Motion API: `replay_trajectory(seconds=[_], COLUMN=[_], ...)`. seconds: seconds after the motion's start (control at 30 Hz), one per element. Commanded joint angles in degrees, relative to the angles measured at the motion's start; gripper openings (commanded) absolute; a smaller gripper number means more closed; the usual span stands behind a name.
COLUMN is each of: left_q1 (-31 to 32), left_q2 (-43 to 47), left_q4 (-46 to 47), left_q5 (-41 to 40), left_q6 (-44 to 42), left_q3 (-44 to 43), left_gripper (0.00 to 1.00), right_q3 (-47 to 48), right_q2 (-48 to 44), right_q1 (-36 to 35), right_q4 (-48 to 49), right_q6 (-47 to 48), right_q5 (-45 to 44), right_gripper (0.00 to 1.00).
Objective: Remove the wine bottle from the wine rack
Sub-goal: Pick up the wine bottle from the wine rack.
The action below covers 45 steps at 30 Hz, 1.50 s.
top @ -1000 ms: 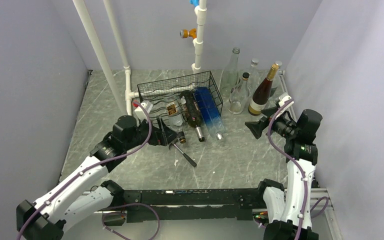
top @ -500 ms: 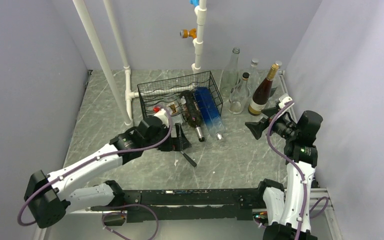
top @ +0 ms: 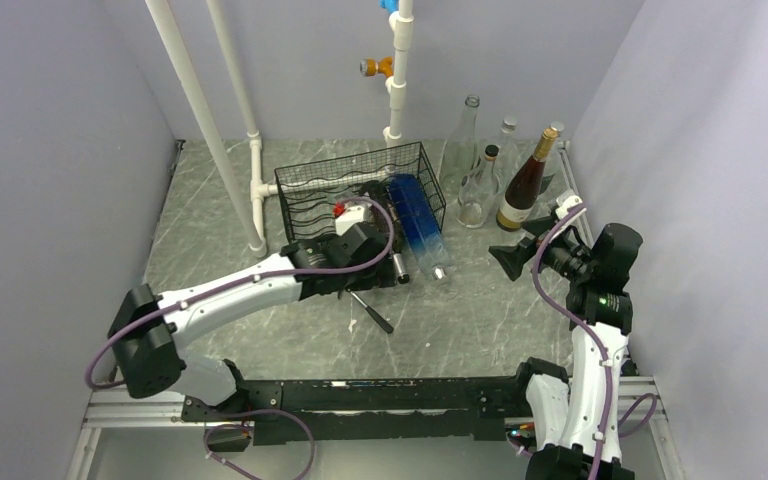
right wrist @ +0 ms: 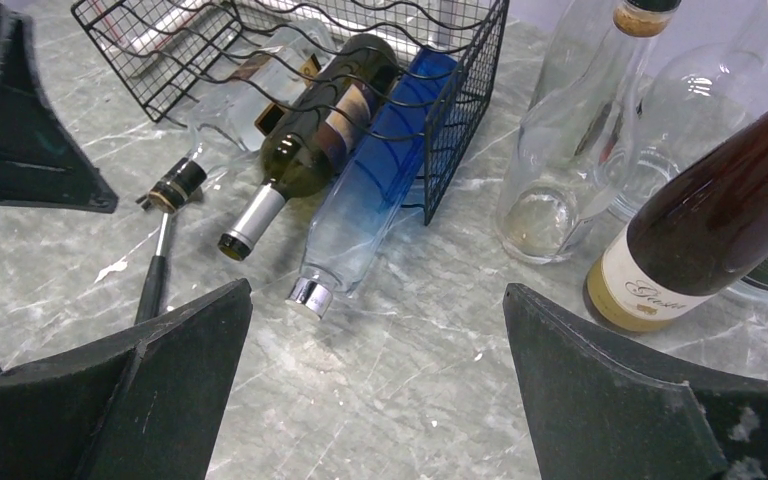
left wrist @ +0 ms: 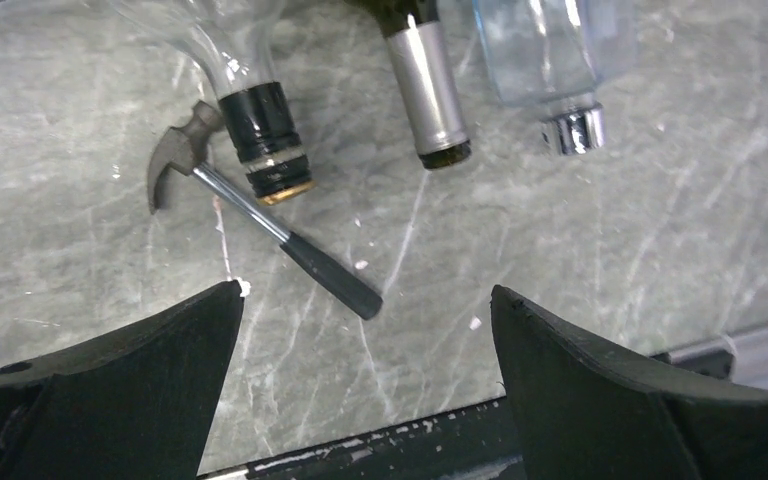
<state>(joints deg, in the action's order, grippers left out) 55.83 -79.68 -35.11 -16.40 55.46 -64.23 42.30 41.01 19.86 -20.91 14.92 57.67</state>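
Note:
The clear bottle's neck (left wrist: 244,74) sticks out of the rack's front, so my left gripper goes outward and down over it next, beside the bottle's black cap.
The black wire wine rack (top: 360,185) stands mid-table with three bottles lying in it, necks poking out the front. They are a clear one (right wrist: 175,185), a dark green wine bottle (right wrist: 300,150) with a silver foil neck (left wrist: 430,100), and a blue one (right wrist: 370,200). My left gripper (left wrist: 365,295) hangs open just in front of the necks, above the table, holding nothing. My right gripper (right wrist: 376,288) is open and empty, off to the right of the rack (right wrist: 290,60) and facing it.
A small hammer (left wrist: 260,225) lies on the table by the clear bottle's neck. Several upright bottles stand at the back right, among them a brown one with gold foil (top: 525,185) and clear ones (top: 463,140). White pipes (top: 220,130) rise left of the rack.
My left gripper has moved a little to the right and down, staying near the bottle necks at the rack's front. The right arm has barely moved.

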Motion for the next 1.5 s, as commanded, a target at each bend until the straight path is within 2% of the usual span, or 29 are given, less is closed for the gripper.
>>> replay_trajectory(seconds=[0.0, 0.2, 0.4, 0.57, 0.77, 1.17, 1.47], left_q1=[1.33, 1.38, 1.38, 0.94, -0.13, -3.84, -5.53], left_q2=[-4.62, -8.36, -7.55, -7.81, -10.97, -12.39, -16.13], left_q4=[-8.33, -8.63, 0.28, 2.22, 1.12, 9.92, 11.66], left_q5=[-10.17, -16.21, -18.01, -20.32, -20.05, -15.5, -13.49], left_q6=[2.89, 1.57, -4.61, -4.06, -2.17, -2.82, -1.74], left_q3=[-7.06, -9.15, -5.55, -4.41, -5.89, -0.74, 0.0], left_gripper=[1.0, 1.0, 0.99, 0.97, 0.92, 0.74, 0.68], right_q3=[-0.12, -0.29, -0.23, -0.2, -0.36, -0.56, -0.64], right_q2=[-1.02, -1.54, -1.98, -1.91, -1.9, -1.9, -1.9], right_q1=[0.11, 0.14, 0.09, -0.08, -0.03, -0.08, -0.06], right_q4=[2.89, 2.97, 2.89, 2.8, 2.89, 3.15, 3.15], right_q6=[-0.44, -0.32, -0.33, -0.23, -0.24, -0.28, -0.2], right_q5=[2.31, 2.07, 2.53, 2.45, 2.45, 2.54, 2.45], right_gripper=[1.0, 1.0, 1.0, 1.0, 1.0, 1.0, 1.0])
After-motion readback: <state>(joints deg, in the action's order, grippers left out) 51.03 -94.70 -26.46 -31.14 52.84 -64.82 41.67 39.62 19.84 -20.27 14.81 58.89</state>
